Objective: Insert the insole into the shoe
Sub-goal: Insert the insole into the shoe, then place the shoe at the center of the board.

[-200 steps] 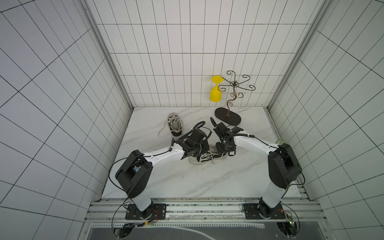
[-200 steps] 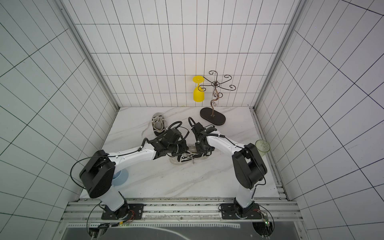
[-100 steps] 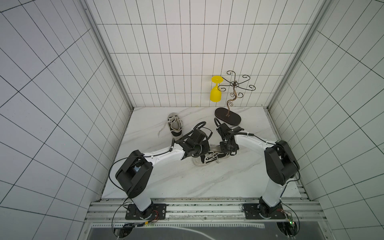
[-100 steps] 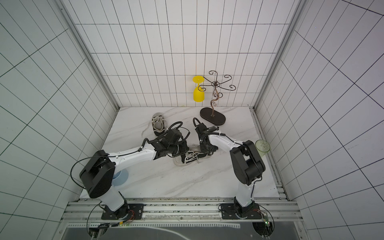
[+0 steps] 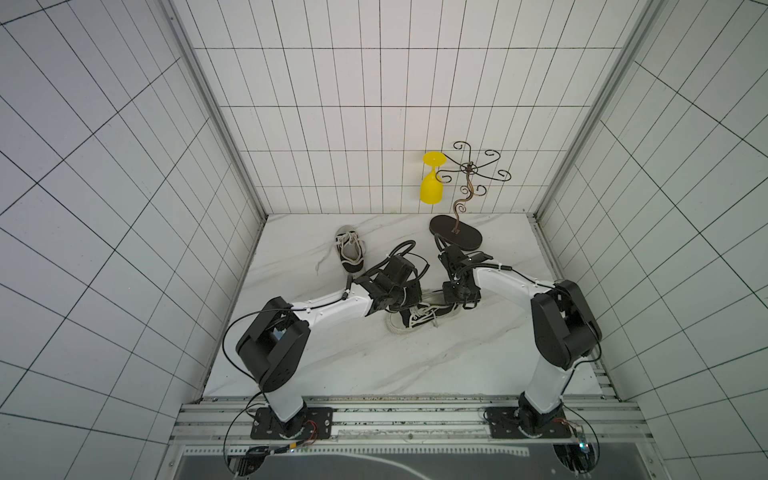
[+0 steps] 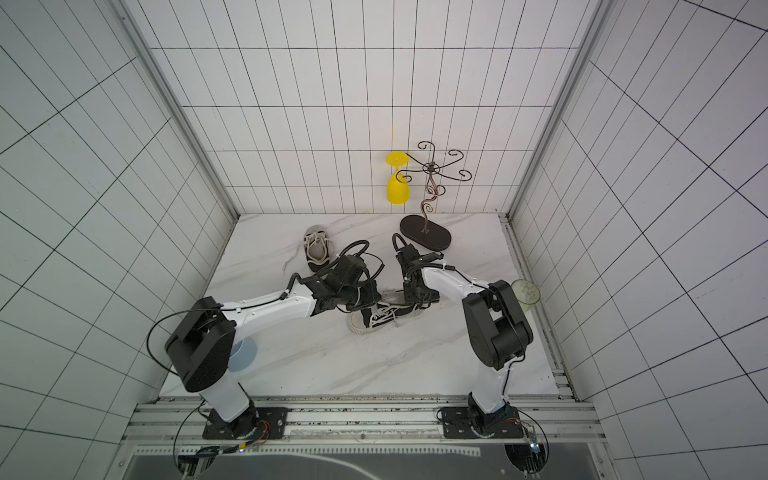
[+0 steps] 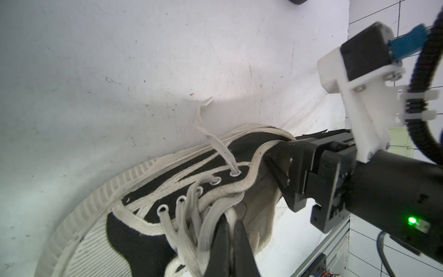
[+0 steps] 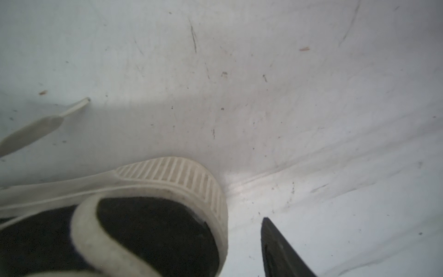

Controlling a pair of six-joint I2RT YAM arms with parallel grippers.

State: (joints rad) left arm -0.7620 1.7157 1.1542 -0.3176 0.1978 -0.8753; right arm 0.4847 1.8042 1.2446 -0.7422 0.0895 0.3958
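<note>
The shoe lies crosswise. So I will swing my left gripper outward with a turn, over the bare tabletop toward the dark oval stand, and let go of the tongue.
A black canvas shoe with white laces and a ribbed cream sole lies mid-table, seen in both top views. My left gripper is shut on the cream edge of the shoe's tongue beside the laces. My right gripper stands open at the heel. One of its fingers hangs just outside the heel, and the other is hidden by the heel. Only beige lining shows in the shoe's mouth. The insole is hidden.
A grey shoe lies at the back left. A dark oval stand with a curled wire rack holds a yellow goblet at the back. A green glass sits at the right edge, a blue mug by the left arm.
The right gripper has shifted slightly at the heel, and the shoe has slid a little to the right and toward the front. The left gripper keeps its grip.
</note>
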